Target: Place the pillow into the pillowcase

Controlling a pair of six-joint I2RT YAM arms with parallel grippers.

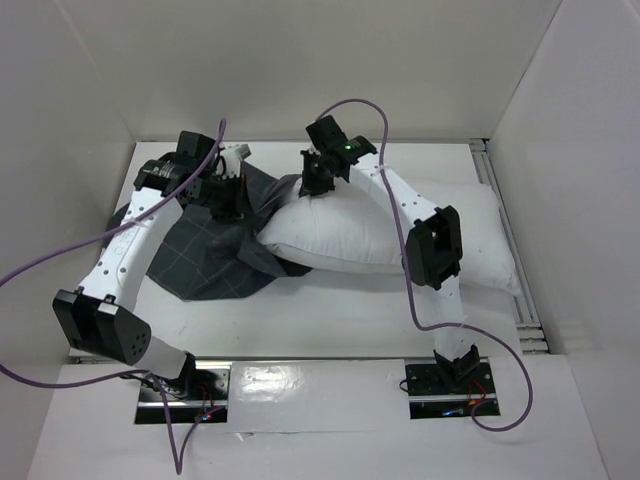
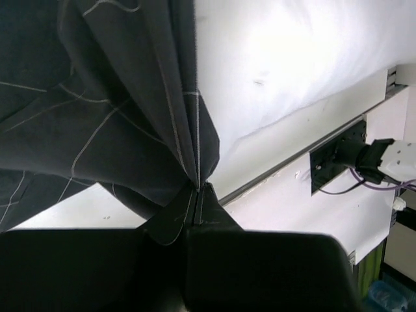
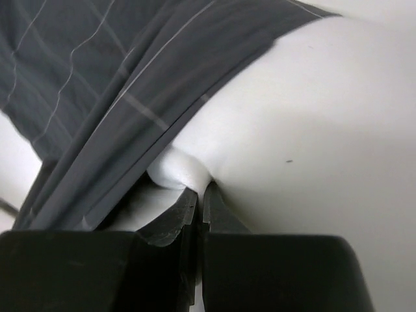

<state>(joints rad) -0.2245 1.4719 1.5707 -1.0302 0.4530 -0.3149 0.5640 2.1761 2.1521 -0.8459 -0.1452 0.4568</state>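
Observation:
The pillow's near-case end (image 1: 281, 227) (image 2: 224, 94) is still uncovered, so my left gripper will pull the bunched fold outward over that end next, toward my right gripper.
The plump white pillow (image 1: 400, 235) lies across the table's right half, its left end resting on the dark grey, grid-lined pillowcase (image 1: 195, 255). My left gripper (image 1: 235, 205) is shut on a bunched fold of the pillowcase (image 2: 130, 117) and holds it lifted beside the pillow (image 2: 286, 58). At the pillow's far left corner my right gripper (image 1: 312, 185) is shut on a pinch of the pillow (image 3: 305, 123). In the right wrist view the pillowcase (image 3: 110, 97) drapes just left of that corner.
White walls close in the table at the back and both sides. A metal rail (image 1: 510, 240) runs along the right edge. Purple cables (image 1: 60, 260) loop off both arms. The arm bases (image 1: 450, 380) sit at the near edge.

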